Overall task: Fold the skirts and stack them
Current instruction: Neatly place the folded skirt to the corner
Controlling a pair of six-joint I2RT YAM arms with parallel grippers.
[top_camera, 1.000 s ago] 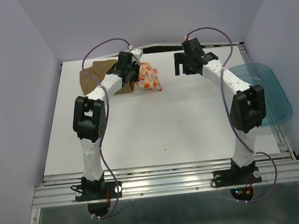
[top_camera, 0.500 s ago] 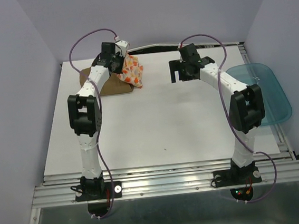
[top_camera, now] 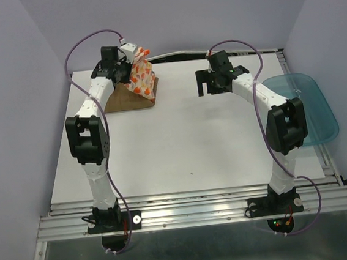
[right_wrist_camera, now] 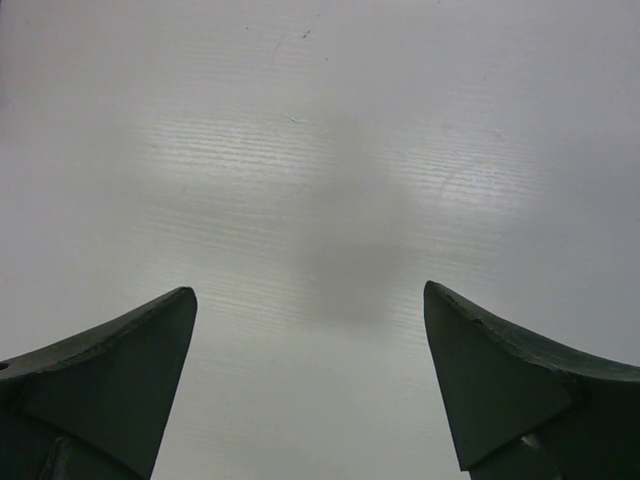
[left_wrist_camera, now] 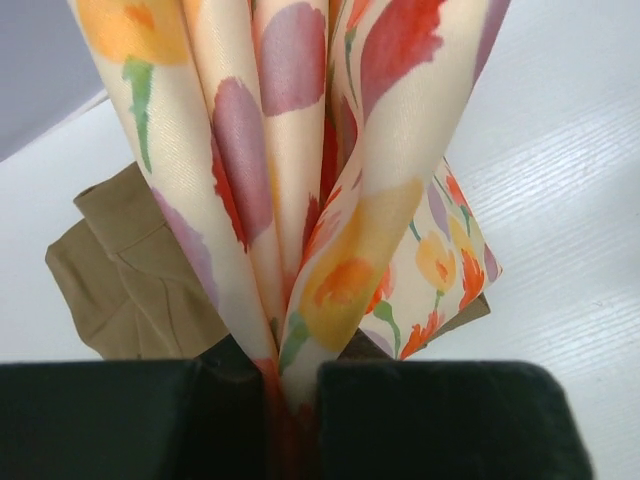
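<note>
The tan-brown skirt's end (top_camera: 113, 101) (left_wrist_camera: 105, 286) by the side lies bare, so my left gripper needs to move down and to the left in the top view over it next.
My left gripper (top_camera: 131, 63) is shut on the cream tulip-print skirt (top_camera: 141, 79) and holds it hanging above the far left of the table. In the left wrist view the printed cloth (left_wrist_camera: 300, 180) drapes from between my shut jaws. The tan-brown skirt (top_camera: 122, 100) lies flat on the table under it; it also shows in the left wrist view (left_wrist_camera: 130, 280). My right gripper (top_camera: 204, 83) is open and empty over bare table at the far middle, its fingertips (right_wrist_camera: 130, 370) wide apart.
A translucent teal tub (top_camera: 306, 108) sits at the table's right edge. The white table (top_camera: 193, 140) has purple walls on the left, back and right. Cables loop above both arms.
My left gripper has moved left and up with the tulip-print skirt, lifting it off the table and over the tan-brown skirt. The right arm has barely moved.
</note>
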